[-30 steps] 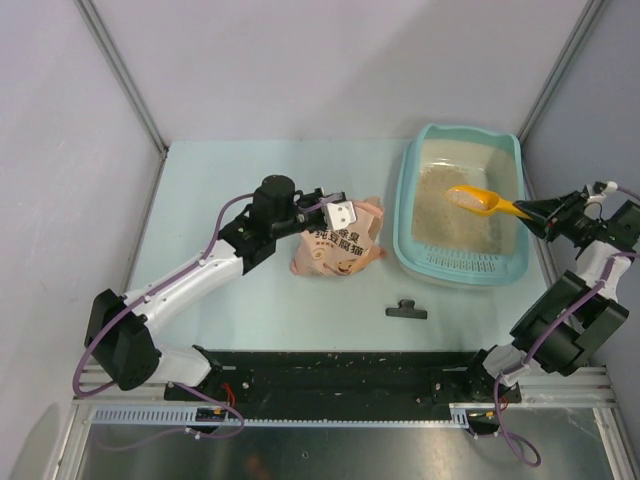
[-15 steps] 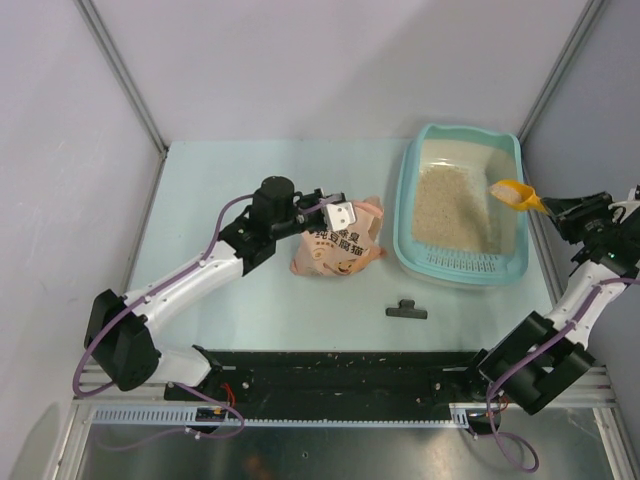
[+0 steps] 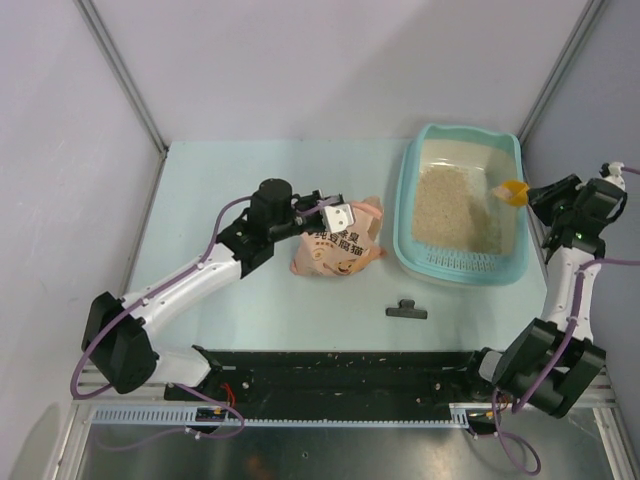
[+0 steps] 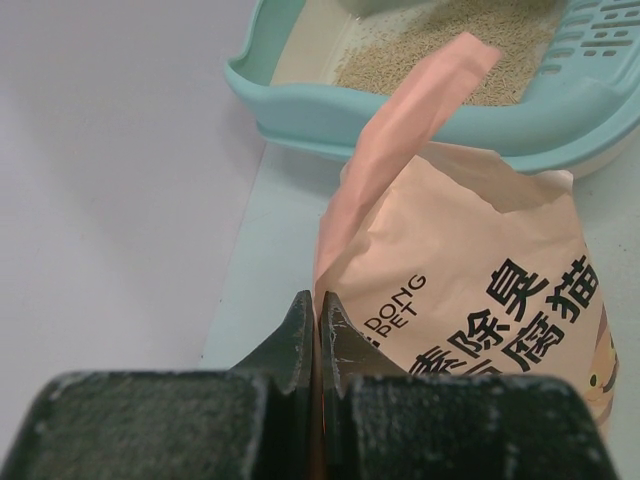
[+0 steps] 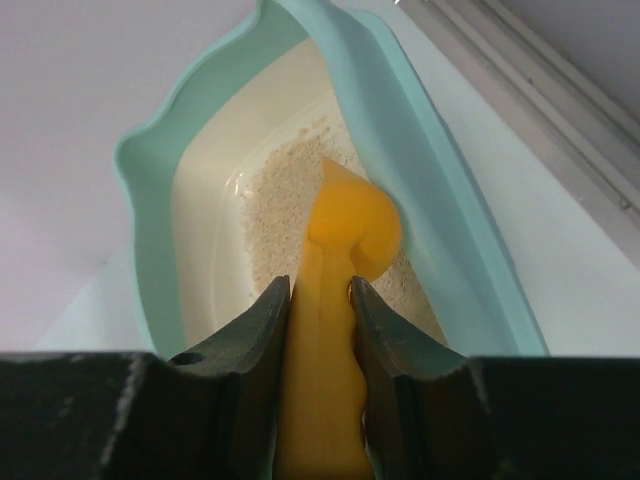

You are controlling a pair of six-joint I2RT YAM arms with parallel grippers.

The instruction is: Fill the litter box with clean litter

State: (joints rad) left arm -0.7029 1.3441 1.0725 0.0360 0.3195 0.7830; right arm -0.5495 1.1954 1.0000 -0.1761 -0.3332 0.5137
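Left of my right gripper in the top view lies tabletop between bag and box. Next, with litter spread, it crosses the box, descends and releases the scoop [image 3: 513, 191].
The light-teal litter box [image 3: 404, 215] stands at the table's right, its floor covered by pale beige clean litter [image 3: 450, 210]. My right gripper [image 3: 543, 197] is shut on the handle of an orange scoop [image 3: 513, 191], which hangs over the box's right rim. In the right wrist view the scoop [image 5: 340, 250] points down between the fingers of that gripper [image 5: 320, 287], above the litter [image 5: 280, 200] and beside the rim [image 5: 400, 130]. My left gripper [image 3: 335, 212] is shut on the top edge of the pink-orange bag [image 3: 338, 250]. The left wrist view shows this gripper [image 4: 316, 300] pinching the bag [image 4: 480, 280].
A black clip [image 3: 406, 311] lies on the table in front of the box. Grey enclosure walls with metal posts [image 3: 125, 75] close in the table on the left, back and right. The litter box [image 4: 330, 105] sits just beyond the bag's raised corner.
My right arm has drawn the scoop from over the middle of the box back to its right rim and turned it nose-down. The left arm and bag have stayed put.
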